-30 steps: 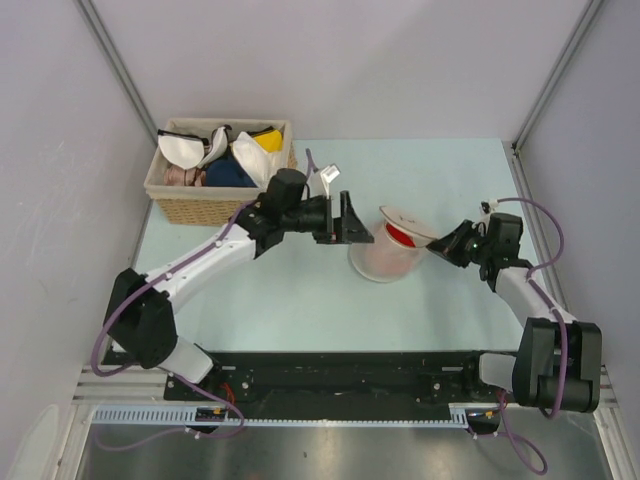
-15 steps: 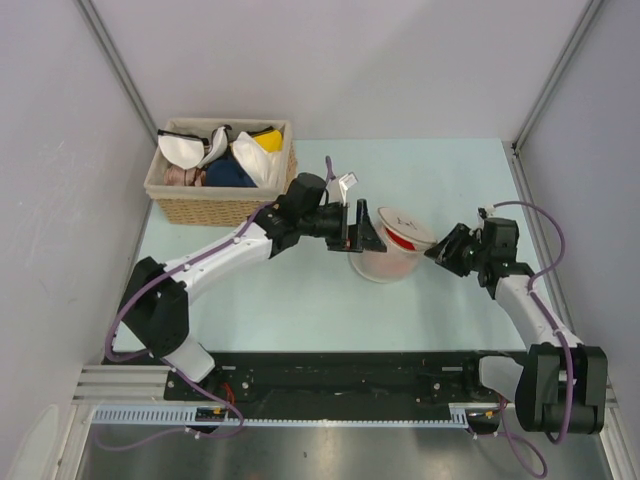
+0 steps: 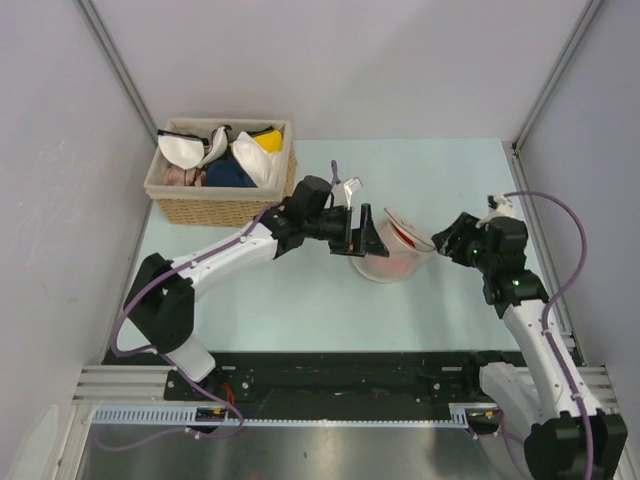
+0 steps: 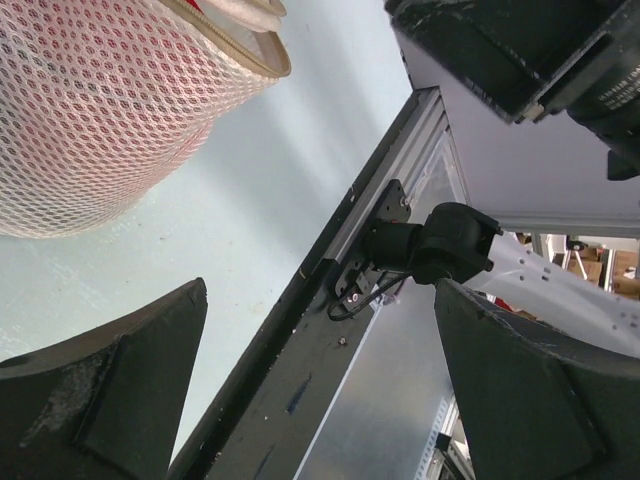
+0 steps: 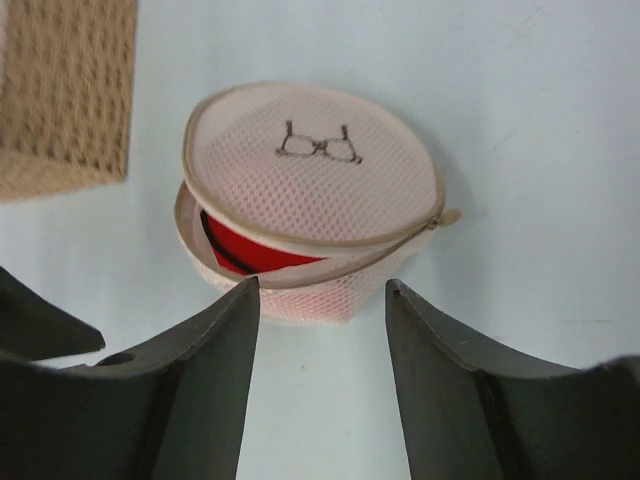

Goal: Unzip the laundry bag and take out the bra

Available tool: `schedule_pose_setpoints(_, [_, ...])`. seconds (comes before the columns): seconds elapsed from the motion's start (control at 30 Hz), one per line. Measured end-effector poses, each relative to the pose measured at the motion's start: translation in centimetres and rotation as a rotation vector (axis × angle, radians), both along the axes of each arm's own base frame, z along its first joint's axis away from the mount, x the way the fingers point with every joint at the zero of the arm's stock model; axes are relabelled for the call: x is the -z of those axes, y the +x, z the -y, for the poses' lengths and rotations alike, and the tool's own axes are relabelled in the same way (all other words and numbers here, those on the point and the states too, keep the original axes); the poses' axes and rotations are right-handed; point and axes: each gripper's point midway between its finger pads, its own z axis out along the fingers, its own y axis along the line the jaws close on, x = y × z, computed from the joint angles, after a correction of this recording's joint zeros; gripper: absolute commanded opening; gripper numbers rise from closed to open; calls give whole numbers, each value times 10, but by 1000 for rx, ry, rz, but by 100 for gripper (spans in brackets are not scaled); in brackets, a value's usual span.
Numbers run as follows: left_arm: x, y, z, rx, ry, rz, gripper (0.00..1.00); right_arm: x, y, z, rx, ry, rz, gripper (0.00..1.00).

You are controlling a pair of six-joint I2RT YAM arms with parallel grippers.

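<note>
I need to lower my right gripper next and move it to the left in the top view, onto the lid's zipper rim [image 3: 413, 237] [image 5: 332, 246], because the lid still covers the red bra.
The laundry bag [image 3: 388, 262] is a cream mesh pouch standing mid-table. Its round lid [image 5: 318, 160], with a small bra drawing, is unzipped along the front and rests ajar. The red bra [image 5: 252, 250] with a dark strap shows through the gap, still inside. The zipper pull [image 5: 452, 216] hangs at the lid's right edge. My right gripper [image 5: 322, 290] is open just short of the bag's right side with nothing between its fingers. My left gripper [image 3: 366, 236] is wide open at the bag's left side; in its wrist view the mesh wall [image 4: 100, 110] lies off to the upper left of the jaws.
A wicker basket [image 3: 215, 200] with white, yellow and dark blue garments stands at the back left; its corner shows in the right wrist view [image 5: 65, 90]. Grey walls close the table on three sides.
My right gripper opened, let go of the lid's edge and rose; the lid tipped up steeply and stayed open. My left arm moved right, up to the bag.
</note>
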Motion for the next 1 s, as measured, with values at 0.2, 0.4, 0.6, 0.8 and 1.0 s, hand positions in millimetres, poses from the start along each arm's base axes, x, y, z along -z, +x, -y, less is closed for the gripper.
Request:
schedule_pose_setpoints(0.2, [6,-2,4,16,15,-2,100,6,10,-60,-221,-133,-58,66])
schedule_pose_setpoints(0.4, [8,-3,2,24,30,3,100,21,19,-99,-330,-242,-104,66])
schedule_pose_setpoints(0.6, [12,-5,-1,30,49,0,100,39,27,-86,-270,-293,-154,65])
schedule_pose_setpoints(0.8, [13,-5,-1,32,51,1,100,30,35,-78,-225,-279,-125,61])
schedule_pose_setpoints(1.0, [13,-5,-1,33,51,1,100,5,41,-76,-195,-255,-38,68])
